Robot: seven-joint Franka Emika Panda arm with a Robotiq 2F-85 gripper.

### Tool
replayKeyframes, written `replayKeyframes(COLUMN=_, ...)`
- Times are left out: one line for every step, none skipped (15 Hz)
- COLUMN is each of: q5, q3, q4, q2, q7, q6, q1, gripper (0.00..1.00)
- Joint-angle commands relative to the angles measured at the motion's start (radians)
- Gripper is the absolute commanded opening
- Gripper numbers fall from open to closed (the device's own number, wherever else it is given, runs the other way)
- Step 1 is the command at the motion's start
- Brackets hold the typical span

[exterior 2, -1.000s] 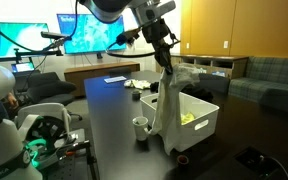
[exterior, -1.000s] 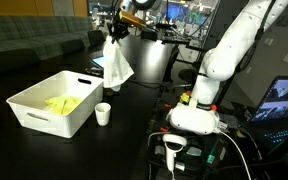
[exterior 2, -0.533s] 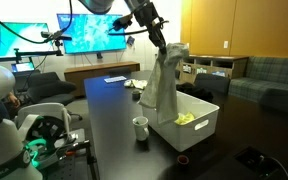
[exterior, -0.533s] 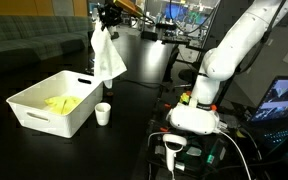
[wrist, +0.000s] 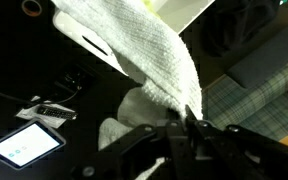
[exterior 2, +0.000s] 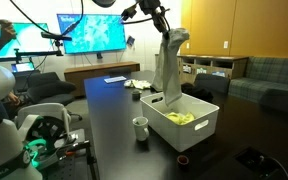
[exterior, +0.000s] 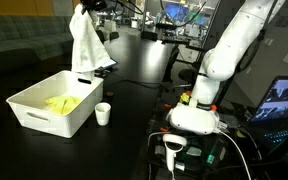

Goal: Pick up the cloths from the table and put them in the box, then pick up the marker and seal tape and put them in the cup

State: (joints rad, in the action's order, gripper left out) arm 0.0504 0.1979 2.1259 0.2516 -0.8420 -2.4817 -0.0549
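Observation:
My gripper moves outward next and releases the white cloth [exterior 2: 168, 66], its hem hanging by the box's rim, since the box's open inside is below and outward.
My gripper [exterior 2: 162, 24] is raised high and shut on the top of the white cloth [exterior 2: 168, 66], which hangs straight down above the white box [exterior 2: 156, 116]. In an exterior view the same cloth [exterior: 84, 42] dangles over the box's [exterior: 34, 115] far end. The yellow cloth [exterior: 60, 103] lies inside the box. The small white cup [exterior: 103, 113] stands on the black table [exterior: 134, 120] beside the box. In the wrist view the white cloth [wrist: 134, 50] drapes from my gripper [wrist: 184, 122]. A dark ring, likely the seal tape [exterior 2: 184, 160], lies near the box. I cannot make out the marker.
The robot's white base [exterior: 199, 110] stands at the table's edge with cables and a monitor [exterior: 284, 100] beside it. A flat device with a lit screen [wrist: 24, 147] and small objects lie on the table's far part. Sofas and screens fill the background.
The gripper has carried the white cloth upward and sideways, from beside the box to above it. The cloth now hangs straighter. The jaws have stayed shut.

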Motion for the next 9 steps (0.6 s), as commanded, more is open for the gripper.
replayKeyframes(q5=0.044, q3=0.008, q4=-0.203, q2=-0.175, q7=-0.058, q6=0.034, q1=0.012, gripper=0.02)
replayKeyframes(q5=0.059, q3=0.006, q4=-0.256, q2=-0.230, q7=-0.064, q6=0.047, q1=0.023, gripper=0.02)
replayKeyframes(q5=0.069, q3=-0.003, q4=-0.294, q2=-0.268, q7=-0.064, q6=0.058, q1=0.037, gripper=0.02)
replayKeyframes(q5=0.077, q3=-0.011, q4=-0.341, q2=-0.316, q7=-0.062, q6=0.077, q1=0.054, gripper=0.02)
replayKeyframes(q5=0.076, q3=-0.023, q4=-0.377, q2=-0.349, q7=-0.051, q6=0.093, q1=0.070, gripper=0.02)
replayKeyframes(q5=0.075, q3=-0.033, q4=-0.414, q2=-0.388, q7=-0.045, q6=0.106, q1=0.085, gripper=0.02)
replayKeyframes(q5=0.067, q3=-0.044, q4=-0.449, q2=-0.419, q7=-0.034, q6=0.128, q1=0.100, gripper=0.02)
replayKeyframes(q5=0.057, q3=-0.055, q4=-0.479, q2=-0.449, q7=-0.022, q6=0.144, q1=0.114, gripper=0.02)
replayKeyframes(q5=0.058, q3=-0.066, q4=-0.512, q2=-0.480, q7=-0.018, q6=0.167, q1=0.129, gripper=0.05)
